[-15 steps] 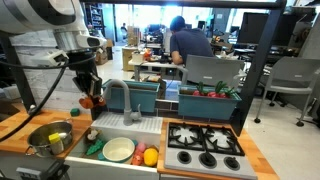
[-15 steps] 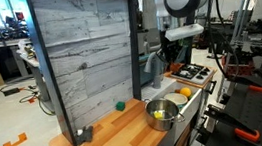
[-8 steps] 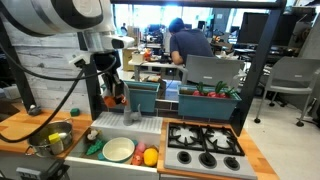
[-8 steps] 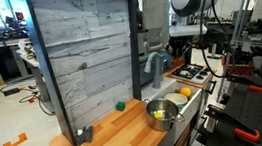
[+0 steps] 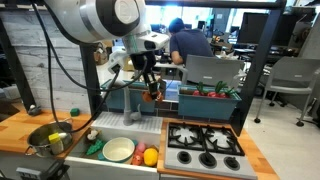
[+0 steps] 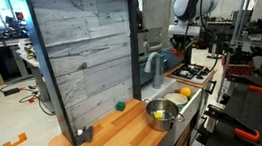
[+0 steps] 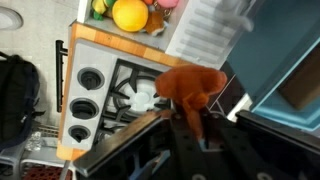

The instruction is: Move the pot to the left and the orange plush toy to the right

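Observation:
My gripper lowers toward the ribbed metal drainboard (image 5: 150, 123) below it, beside the stove, and releases the orange plush toy there next, because that spot is bare.
The orange plush toy (image 5: 153, 97) hangs in the air in my gripper (image 5: 150, 89), which is shut on it in front of the teal bin (image 5: 140, 99) behind the sink. In the wrist view the toy (image 7: 190, 86) bulges out from between the closed fingers of the gripper (image 7: 189, 124), with the stove burners (image 7: 133, 95) below it. The shiny silver pot (image 5: 50, 137) stands on the wooden counter at the left, far from the gripper. From the opposite side, the pot (image 6: 161, 113) sits at the counter's edge and the gripper (image 6: 181, 41) hangs well behind it.
A white-and-green bowl (image 5: 118, 149) and toy fruit pieces (image 5: 145, 156) lie in the sink. A faucet (image 5: 131, 101) rises behind them. The stove top (image 5: 205, 141) is to the right. A grey wooden panel (image 6: 86, 48) and a black frame post (image 5: 253, 70) stand nearby.
The arm has swung to the right with the orange plush toy held, from over the sink's left side to in front of the teal bin, near the stove. The pot has stayed put.

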Motion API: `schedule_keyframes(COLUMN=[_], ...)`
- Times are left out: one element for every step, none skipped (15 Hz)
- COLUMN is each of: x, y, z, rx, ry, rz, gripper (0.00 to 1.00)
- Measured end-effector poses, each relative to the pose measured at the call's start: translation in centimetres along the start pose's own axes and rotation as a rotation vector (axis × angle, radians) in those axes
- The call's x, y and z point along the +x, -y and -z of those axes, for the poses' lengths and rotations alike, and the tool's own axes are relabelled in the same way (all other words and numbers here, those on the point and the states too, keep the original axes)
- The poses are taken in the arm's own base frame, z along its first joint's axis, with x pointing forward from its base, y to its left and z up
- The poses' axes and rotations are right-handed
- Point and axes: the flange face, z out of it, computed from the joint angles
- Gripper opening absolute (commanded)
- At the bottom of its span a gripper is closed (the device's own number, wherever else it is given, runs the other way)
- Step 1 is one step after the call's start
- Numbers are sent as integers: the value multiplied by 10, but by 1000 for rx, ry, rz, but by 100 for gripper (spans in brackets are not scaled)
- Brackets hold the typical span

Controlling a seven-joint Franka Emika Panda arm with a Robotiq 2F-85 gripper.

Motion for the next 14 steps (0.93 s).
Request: schedule_keyframes(x=[11, 20, 26, 31, 35, 38, 39, 41, 41, 42, 43, 44, 46, 48], y=[-7, -12, -17, -22, -26, -30, -33, -34, -34, -33, -31, -29, -25, -19], z=[-5, -10, -15, -20, -24, -27, -29, -30, -29, -28, -27, -25, -23, -21], rx=[-14, -31, -52, -73, -95, -114, -133, -148, -159, -165, -168, -168, -160, -147], ry=[-15, -26, -32, -35, -35, -35, -32, -30, -28, -29, -32, -36, -45, -60], rz=[-51, -103, -154, -206, -259, -312, -366, -420, -474, -530, -586, -642, -698, -751], gripper=[4, 4, 4, 4, 4, 4, 4, 4, 4, 4, 4, 4, 4, 4])
